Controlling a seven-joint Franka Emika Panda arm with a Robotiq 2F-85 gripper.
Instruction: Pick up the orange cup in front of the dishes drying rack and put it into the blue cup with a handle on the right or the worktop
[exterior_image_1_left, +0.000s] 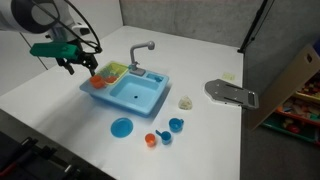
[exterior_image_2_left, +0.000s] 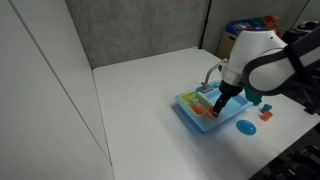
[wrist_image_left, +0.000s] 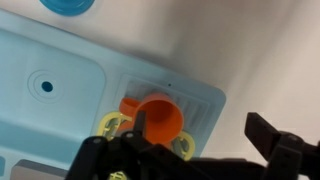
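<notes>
The orange cup sits below my open fingers, so I should move my gripper down over the orange cup's rim (exterior_image_1_left: 97, 79) (wrist_image_left: 180, 117) next, with one finger inside the cup's opening and the other outside.
The orange cup (wrist_image_left: 162, 118) lies on the ribbed drainboard at the end of the light-blue toy sink set (wrist_image_left: 60, 70), among the yellow-green drying rack pieces (wrist_image_left: 112, 122). In an exterior view the orange cup (exterior_image_1_left: 98, 80) sits in front of the drying rack (exterior_image_1_left: 112, 69). My gripper (wrist_image_left: 200, 140) is open and hangs just above the cup. Its left finger is over the cup and its right finger is well apart over the white worktop (wrist_image_left: 270, 50). The gripper also shows in both exterior views (exterior_image_1_left: 75, 63) (exterior_image_2_left: 221, 100). The blue cup with a handle (exterior_image_1_left: 176, 125) stands on the worktop in front of the sink.
A flat blue plate (exterior_image_1_left: 121, 127) and a small orange piece with a blue bit (exterior_image_1_left: 152, 139) lie in front of the sink. A grey metal object (exterior_image_1_left: 231, 93) and a small pale lump (exterior_image_1_left: 185, 102) lie beyond it. A faucet (exterior_image_1_left: 140, 52) rises from the sink. A cardboard box (exterior_image_1_left: 295, 80) stands at the table's side.
</notes>
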